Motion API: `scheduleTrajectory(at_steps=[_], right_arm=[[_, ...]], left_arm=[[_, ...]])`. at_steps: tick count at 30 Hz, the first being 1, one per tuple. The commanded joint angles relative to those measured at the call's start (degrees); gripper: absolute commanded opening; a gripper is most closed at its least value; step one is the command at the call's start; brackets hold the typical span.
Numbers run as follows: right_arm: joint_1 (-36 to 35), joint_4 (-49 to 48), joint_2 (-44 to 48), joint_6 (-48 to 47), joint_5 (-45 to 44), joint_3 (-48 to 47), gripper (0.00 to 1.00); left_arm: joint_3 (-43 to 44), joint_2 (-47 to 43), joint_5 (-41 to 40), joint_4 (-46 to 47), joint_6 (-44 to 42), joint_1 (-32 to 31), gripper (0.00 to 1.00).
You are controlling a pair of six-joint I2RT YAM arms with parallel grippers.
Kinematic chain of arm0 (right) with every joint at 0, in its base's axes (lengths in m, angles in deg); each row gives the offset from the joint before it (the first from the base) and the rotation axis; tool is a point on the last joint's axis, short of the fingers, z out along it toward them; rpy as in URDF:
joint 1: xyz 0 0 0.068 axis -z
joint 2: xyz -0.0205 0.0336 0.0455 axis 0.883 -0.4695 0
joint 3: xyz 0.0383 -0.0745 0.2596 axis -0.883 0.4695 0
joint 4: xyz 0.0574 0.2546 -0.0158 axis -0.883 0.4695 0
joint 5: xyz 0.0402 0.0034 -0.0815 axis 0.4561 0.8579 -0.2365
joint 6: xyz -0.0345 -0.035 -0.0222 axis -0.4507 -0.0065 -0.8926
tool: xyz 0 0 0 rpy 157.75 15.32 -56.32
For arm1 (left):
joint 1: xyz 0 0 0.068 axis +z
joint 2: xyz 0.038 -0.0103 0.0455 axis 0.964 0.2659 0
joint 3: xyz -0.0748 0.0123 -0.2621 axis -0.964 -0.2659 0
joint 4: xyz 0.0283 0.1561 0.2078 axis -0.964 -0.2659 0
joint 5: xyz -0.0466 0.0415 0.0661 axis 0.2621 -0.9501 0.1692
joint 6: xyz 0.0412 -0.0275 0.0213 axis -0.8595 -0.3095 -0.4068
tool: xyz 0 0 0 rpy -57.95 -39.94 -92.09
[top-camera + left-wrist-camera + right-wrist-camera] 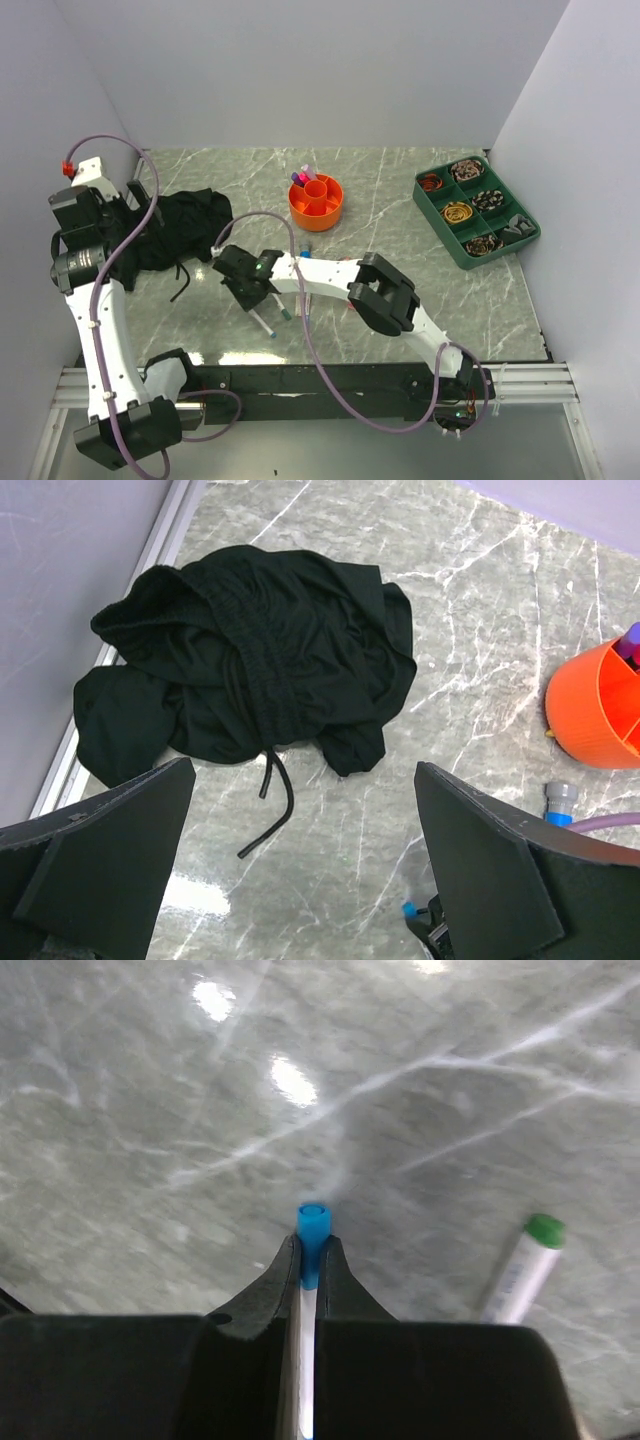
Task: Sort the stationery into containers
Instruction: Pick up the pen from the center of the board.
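The robot's right gripper needs to lift the pen with the blue cap outward next, turn it cap-up, lower it and release it into the holder's section [332,190] beside the markers that already stand in the orange holder.
My right gripper [311,1248] is shut on a white pen with a blue cap [313,1225], whose cap sticks out past the fingertips, low over the marble table. In the top view that gripper [254,296] is at the table's front middle, with the pen [266,323] pointing toward the near edge. A white pen with a green cap [526,1264] lies just to its right. The orange round holder [316,202] stands at the back centre with pink and purple markers [303,177] in it. My left gripper [303,780] is open and empty over the black cloth.
A black cloth bundle [180,228] with a drawstring lies at the left. A dark green compartment tray [476,211] stands at the back right. More pens [303,297] lie under the right arm. The orange holder [598,708] and a grey-capped pen [560,798] show at the left wrist view's right edge.
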Motion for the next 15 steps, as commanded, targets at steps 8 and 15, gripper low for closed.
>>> scheduleTrajectory(at_steps=[8,15], right_arm=[[18.7,-0.7,15.5,-7.8,12.6,-10.3,0.0],[28.1,-28.4,24.9,-15.8,17.4,-3.5,0.0]], left_arm=[[-1.4,2.7,15.9,18.4,-3.2,0.3,1.0],[1.8,11.0,28.8,23.3,-3.7,-5.7,0.99]])
